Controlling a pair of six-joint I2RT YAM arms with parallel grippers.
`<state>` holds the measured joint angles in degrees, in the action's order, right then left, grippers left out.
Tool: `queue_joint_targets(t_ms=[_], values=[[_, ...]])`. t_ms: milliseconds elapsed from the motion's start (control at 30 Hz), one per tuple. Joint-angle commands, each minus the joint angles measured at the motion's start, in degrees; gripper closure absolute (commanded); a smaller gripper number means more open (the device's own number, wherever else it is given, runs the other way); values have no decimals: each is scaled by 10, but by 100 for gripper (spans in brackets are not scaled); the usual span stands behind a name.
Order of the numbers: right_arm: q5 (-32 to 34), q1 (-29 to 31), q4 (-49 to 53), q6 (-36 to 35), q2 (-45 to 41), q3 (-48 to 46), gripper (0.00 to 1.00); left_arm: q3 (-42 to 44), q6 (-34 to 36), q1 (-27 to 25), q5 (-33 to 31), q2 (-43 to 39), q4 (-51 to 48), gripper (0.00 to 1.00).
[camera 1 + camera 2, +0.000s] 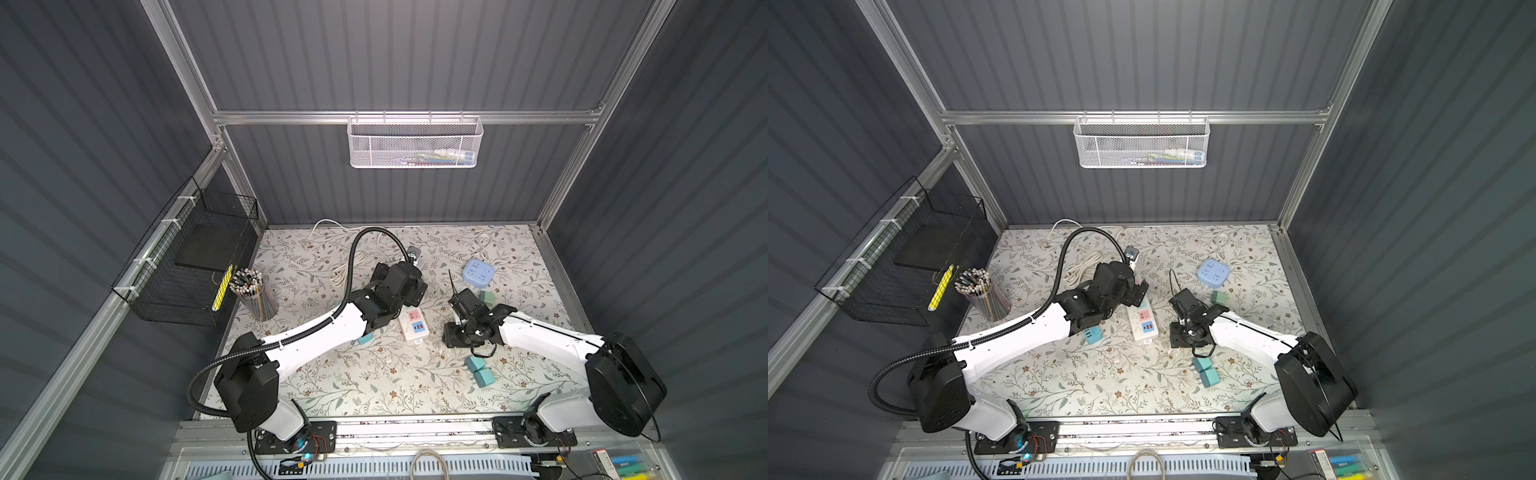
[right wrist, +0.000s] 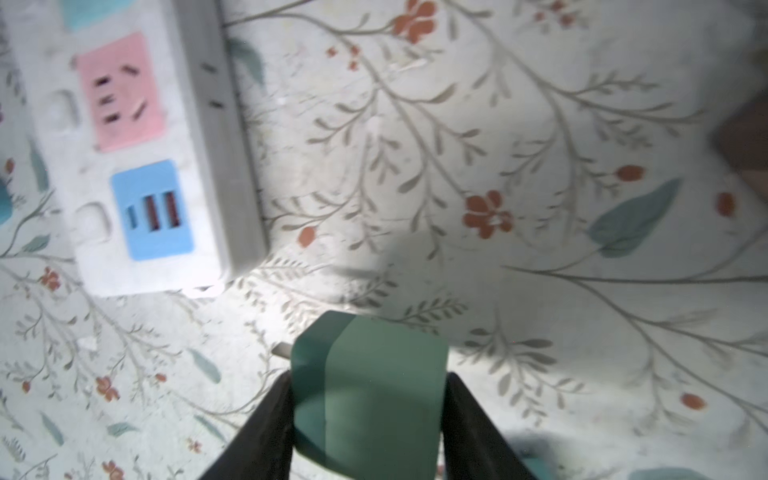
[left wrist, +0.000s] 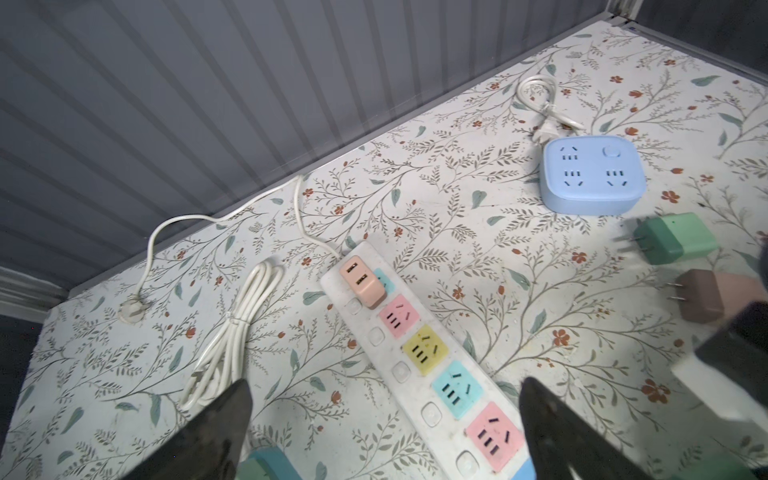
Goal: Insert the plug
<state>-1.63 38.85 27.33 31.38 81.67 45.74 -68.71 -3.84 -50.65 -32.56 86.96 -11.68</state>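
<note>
My right gripper will next move back past the near end of the power strip and down to the table's bare floral patch (image 2: 105, 372), away from other plugs, to let go of the green cube plug (image 2: 370, 386).
My right gripper (image 2: 369, 380) is shut on a green cube plug (image 2: 370, 386), one finger on each side. A metal prong (image 2: 282, 348) pokes out of the plug's darker end. The plug hangs low over the floral table, just off the near end of the white power strip (image 2: 208, 124), beside its blue USB panel (image 2: 153, 210) and a pink socket (image 2: 120, 91). In both top views the strip (image 1: 412, 326) (image 1: 1144, 328) lies between the arms. My left gripper (image 3: 386, 386) stands open above the strip (image 3: 376, 336), with nothing between its fingers.
A peach adapter (image 3: 362, 286) sits in the strip's far socket. A blue socket box (image 3: 592, 178), a loose green plug (image 3: 673, 239) and a brown-pink plug (image 3: 715, 295) lie to the right. Teal plugs (image 1: 480, 372), a blue plug (image 1: 1093, 336), coiled cable (image 3: 232, 332) and a pencil cup (image 1: 253, 293) are nearby.
</note>
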Motion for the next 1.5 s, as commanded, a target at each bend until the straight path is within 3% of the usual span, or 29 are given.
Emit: queue_joint_targets(t_ms=[0,233,467,633,833,1033,1267,1367,1400,1467], values=[[-9,52,19,-8,1,36,55,1,-37,16,-31,-55,-31,0],[-32,164,14,-21,90,128,55,102,-156,21,-90,-184,-108,0],[-63,183,25,-66,192,213,54,179,-252,24,-87,-292,-218,0],[-94,183,22,-88,240,239,52,220,-244,24,-60,-358,-197,0],[-105,184,19,-97,260,235,46,226,-244,24,-47,-364,-199,0],[-84,184,42,-99,230,240,33,225,-240,23,-33,-347,-198,0],[-46,184,74,-78,136,217,33,240,-250,23,38,-345,-190,0],[29,183,76,-54,64,177,34,260,-283,24,96,-320,-178,8],[80,180,58,-34,36,148,32,271,-284,23,129,-304,-158,14],[120,157,8,-16,-10,83,31,277,-277,21,177,-268,-140,18]])
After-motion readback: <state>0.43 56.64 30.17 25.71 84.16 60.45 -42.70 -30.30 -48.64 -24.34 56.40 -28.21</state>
